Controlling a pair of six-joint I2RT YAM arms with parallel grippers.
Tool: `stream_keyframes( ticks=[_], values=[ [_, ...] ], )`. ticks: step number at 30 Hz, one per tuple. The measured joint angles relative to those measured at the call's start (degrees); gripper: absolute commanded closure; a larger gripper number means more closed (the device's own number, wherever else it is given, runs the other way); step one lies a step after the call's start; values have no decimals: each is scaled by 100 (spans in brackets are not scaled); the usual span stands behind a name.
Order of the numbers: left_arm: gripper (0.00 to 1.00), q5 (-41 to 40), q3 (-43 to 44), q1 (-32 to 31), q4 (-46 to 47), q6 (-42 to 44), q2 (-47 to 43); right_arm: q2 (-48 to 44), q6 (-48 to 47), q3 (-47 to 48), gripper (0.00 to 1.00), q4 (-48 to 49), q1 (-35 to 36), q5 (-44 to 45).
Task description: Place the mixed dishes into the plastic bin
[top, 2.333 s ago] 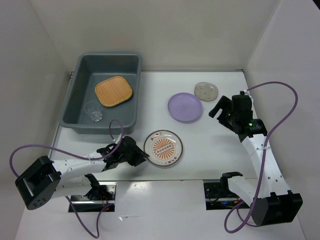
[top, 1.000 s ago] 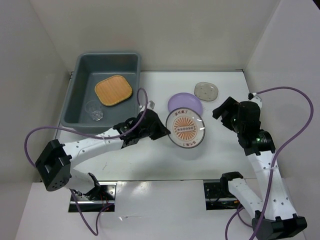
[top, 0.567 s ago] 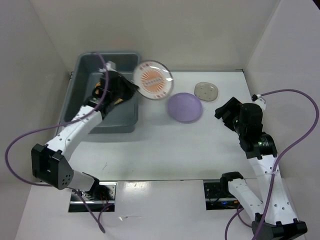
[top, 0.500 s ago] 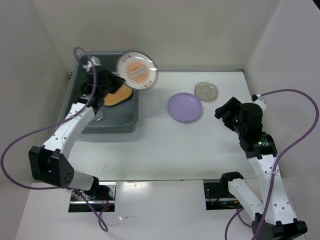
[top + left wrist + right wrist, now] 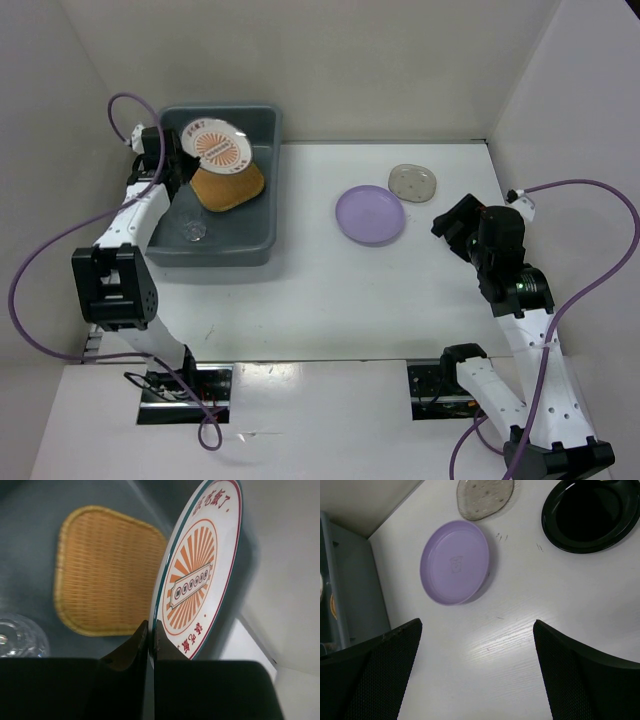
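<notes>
The patterned plate still hangs above the bin's bottom. Next, it goes down into the bin over the tan woven plate (image 5: pixel 228 186) (image 5: pixel 132 577), and my left gripper releases its rim.
My left gripper (image 5: pixel 180 156) is shut on the edge of the round orange-and-white patterned plate (image 5: pixel 215 145) and holds it tilted on edge over the grey-blue plastic bin (image 5: pixel 210 255). In the left wrist view the jaws (image 5: pixel 150 630) pinch the plate's rim (image 5: pixel 200 575). The tan woven plate (image 5: pixel 228 186) and the clear glass cup (image 5: pixel 192 230) lie in the bin. The lavender plate (image 5: pixel 370 214) and the translucent dish (image 5: pixel 412 182) sit on the table. My right gripper (image 5: pixel 448 222) is open and empty, above the table (image 5: pixel 477 625). The black dish (image 5: pixel 590 512) shows only in the right wrist view.
White walls close in the table at the left, back and right. The bin stands in the far left corner against the left wall. The right arm's purple cable loops out toward the right wall (image 5: pixel 600 220).
My left gripper picked the patterned plate up from the table's near middle and swung it left and back over the bin. The right arm rose slightly and then stayed still.
</notes>
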Motion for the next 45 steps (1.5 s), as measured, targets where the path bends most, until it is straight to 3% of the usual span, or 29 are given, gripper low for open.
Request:
stream_keyframes(
  ticks=[8, 26, 27, 30, 39, 45],
  values=[
    [100, 85, 299, 514, -118, -122, 1025, -2, 70, 0, 3, -7, 0, 111],
    [100, 850, 627, 481, -50, -387, 1902, 0, 175, 0, 3, -46, 0, 262],
    [99, 861, 627, 481, -55, -400, 1906, 0, 175, 0, 3, -46, 0, 267],
    [82, 903, 662, 481, -140, -413, 1928, 0, 175, 0, 3, -48, 0, 275],
    [73, 935, 739, 481, -262, -483, 1945, -2, 175, 0, 3, -48, 0, 280],
    [73, 931, 739, 483, -343, -474, 1947, -24, 177, 0, 3, -48, 0, 302]
  ],
)
